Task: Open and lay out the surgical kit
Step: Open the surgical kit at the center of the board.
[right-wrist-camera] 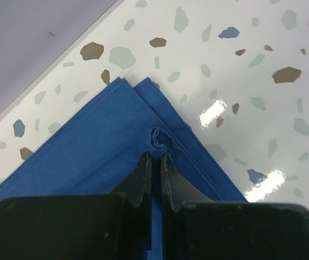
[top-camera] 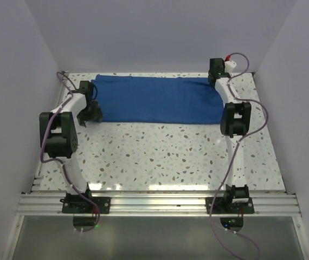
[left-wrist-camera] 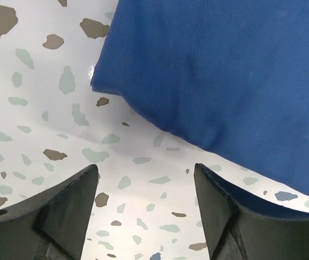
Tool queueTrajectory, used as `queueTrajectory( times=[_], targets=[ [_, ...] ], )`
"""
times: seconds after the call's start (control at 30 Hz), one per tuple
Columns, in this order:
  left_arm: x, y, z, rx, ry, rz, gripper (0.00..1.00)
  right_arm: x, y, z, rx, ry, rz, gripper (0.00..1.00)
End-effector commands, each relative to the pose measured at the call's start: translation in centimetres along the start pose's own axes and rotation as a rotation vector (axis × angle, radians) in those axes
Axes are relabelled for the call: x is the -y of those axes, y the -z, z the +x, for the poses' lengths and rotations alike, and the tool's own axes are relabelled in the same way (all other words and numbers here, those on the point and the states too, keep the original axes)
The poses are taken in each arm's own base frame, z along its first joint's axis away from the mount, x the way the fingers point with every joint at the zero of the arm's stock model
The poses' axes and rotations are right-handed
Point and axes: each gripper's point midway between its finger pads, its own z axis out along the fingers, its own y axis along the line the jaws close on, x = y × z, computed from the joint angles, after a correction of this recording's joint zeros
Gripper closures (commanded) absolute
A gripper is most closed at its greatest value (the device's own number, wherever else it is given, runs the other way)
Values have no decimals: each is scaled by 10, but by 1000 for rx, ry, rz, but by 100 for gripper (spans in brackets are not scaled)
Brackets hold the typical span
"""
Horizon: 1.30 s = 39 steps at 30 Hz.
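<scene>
The right gripper needs to lift the pinched cloth, draw it back and release it in the air above the bare tabletop by the near bar point(top-camera: 208, 181), where there is room to unfold.
The surgical kit shows as a folded royal-blue cloth wrap point(top-camera: 154, 100) lying flat across the far side of the table. My left gripper point(top-camera: 92, 112) hangs low at the wrap's left end. Its jaws are open point(left-wrist-camera: 146, 173) over bare table, with the cloth's corner just ahead and to the left. My right gripper point(top-camera: 213, 81) is at the wrap's far right corner. It is shut point(right-wrist-camera: 157, 157) on a small bunched pinch of the cloth point(right-wrist-camera: 89, 146) just inside the hemmed corner.
The speckled terrazzo tabletop point(top-camera: 160, 157) stretches from the wrap to the rail at the near edge. Pale walls close in the back and both sides; the back wall's foot point(right-wrist-camera: 35, 59) runs near the right gripper.
</scene>
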Motion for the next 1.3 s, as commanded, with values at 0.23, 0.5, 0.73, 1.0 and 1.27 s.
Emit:
queueTrajectory(
  times=[0.23, 0.5, 0.73, 1.0, 1.27],
  targets=[
    [-6, 95, -58, 270, 118, 52, 4, -27, 151, -85, 58, -64, -280, 100],
    [-20, 161, -62, 400, 195, 102, 0, -3, 282, 42, -281, 51, -524, 100],
    [-36, 225, -66, 545, 280, 151, 0, 161, 421, 104, -353, 187, -517, 100],
    [-36, 252, -52, 572, 352, 209, 0, 305, 440, 150, -378, 196, -265, 4],
    [-26, 254, -19, 541, 299, 233, 0, 295, 439, 117, -356, 249, -164, 2]
  ],
)
